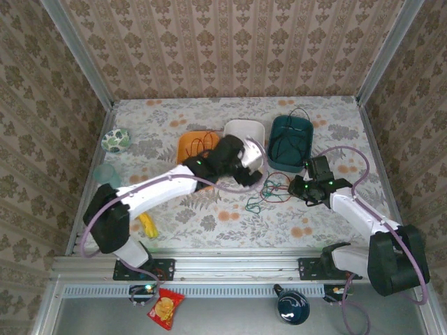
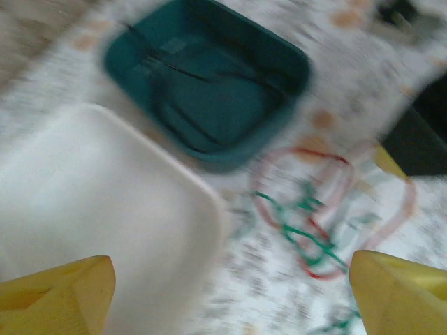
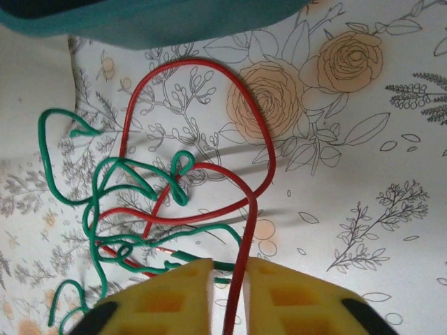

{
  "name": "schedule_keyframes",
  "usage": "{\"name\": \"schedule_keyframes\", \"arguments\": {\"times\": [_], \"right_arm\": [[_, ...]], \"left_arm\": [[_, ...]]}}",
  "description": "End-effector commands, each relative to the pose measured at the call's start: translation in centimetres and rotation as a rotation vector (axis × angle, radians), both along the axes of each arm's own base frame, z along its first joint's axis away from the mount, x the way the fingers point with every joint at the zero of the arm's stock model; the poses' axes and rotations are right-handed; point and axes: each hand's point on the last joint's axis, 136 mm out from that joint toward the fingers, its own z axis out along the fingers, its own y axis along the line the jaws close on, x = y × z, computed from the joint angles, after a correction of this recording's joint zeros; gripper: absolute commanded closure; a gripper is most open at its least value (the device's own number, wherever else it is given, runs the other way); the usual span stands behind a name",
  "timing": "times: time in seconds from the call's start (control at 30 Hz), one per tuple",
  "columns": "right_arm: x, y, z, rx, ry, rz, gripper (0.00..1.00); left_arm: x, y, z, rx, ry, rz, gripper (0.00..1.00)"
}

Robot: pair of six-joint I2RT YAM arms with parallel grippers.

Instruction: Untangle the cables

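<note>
My left gripper moves down and across toward my right gripper next. It closes on the red cable beside that gripper's fingers, since this cable still loops through the green cable.
The red cable (image 3: 202,66) and the green cable (image 3: 105,174) lie looped through each other on the flowered cloth, mid-table (image 1: 269,188). My right gripper (image 3: 229,271) is shut on the red cable, which runs straight between its yellow fingertips while a green strand passes underneath. From above, the right gripper (image 1: 299,187) sits at the tangle's right edge. The black cable (image 2: 209,75) lies in the teal bin (image 2: 279,56). My left gripper (image 2: 230,262) is open wide with nothing between its fingers, above the white tray's (image 2: 91,195) corner, left of the tangle (image 2: 307,223). The left wrist view is blurred.
At the back stand an orange bin (image 1: 188,146) with thin wire in it, the white tray (image 1: 246,129) and the teal bin (image 1: 307,143). A patterned bowl (image 1: 115,139), a teal cup (image 1: 105,173) and a banana (image 1: 147,225) are at the left.
</note>
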Motion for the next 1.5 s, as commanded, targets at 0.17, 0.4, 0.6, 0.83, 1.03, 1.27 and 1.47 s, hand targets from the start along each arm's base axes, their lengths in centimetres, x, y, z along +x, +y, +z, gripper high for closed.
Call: {"name": "schedule_keyframes", "arguments": {"times": [0.17, 0.4, 0.6, 0.83, 1.03, 1.27, 1.47], "right_arm": [[0.1, 0.0, 1.4, 0.03, -0.014, -0.016, 1.0], [0.9, 2.2, 4.2, 0.181, -0.015, 0.0, 1.0], [1.9, 3.8, 6.7, 0.262, -0.015, 0.041, 1.0], [2.4, 4.8, 8.2, 0.349, -0.023, 0.051, 1.0], [2.3, 4.5, 8.5, 0.377, -0.03, 0.023, 1.0], [1.6, 3.0, 6.2, 0.277, 0.014, 0.019, 0.37], [0.9, 3.4, 4.0, 0.251, 0.049, 0.087, 0.33]], "left_arm": [[-3.5, -4.4, -3.8, -0.062, 0.045, -0.164, 0.16], [-4.4, -7.9, -3.7, -0.089, 0.014, -0.259, 0.21], [-4.9, -9.8, -3.6, -0.122, 0.047, -0.324, 0.25], [-3.1, -10.8, -5.2, -0.134, 0.084, -0.281, 0.46], [-1.4, -9.6, -5.1, -0.184, 0.138, -0.216, 1.0], [-1.0, -7.5, 0.3, -0.343, 0.137, -0.191, 1.0], [-0.3, -5.2, 4.2, -0.517, 0.216, -0.179, 1.0]]}}
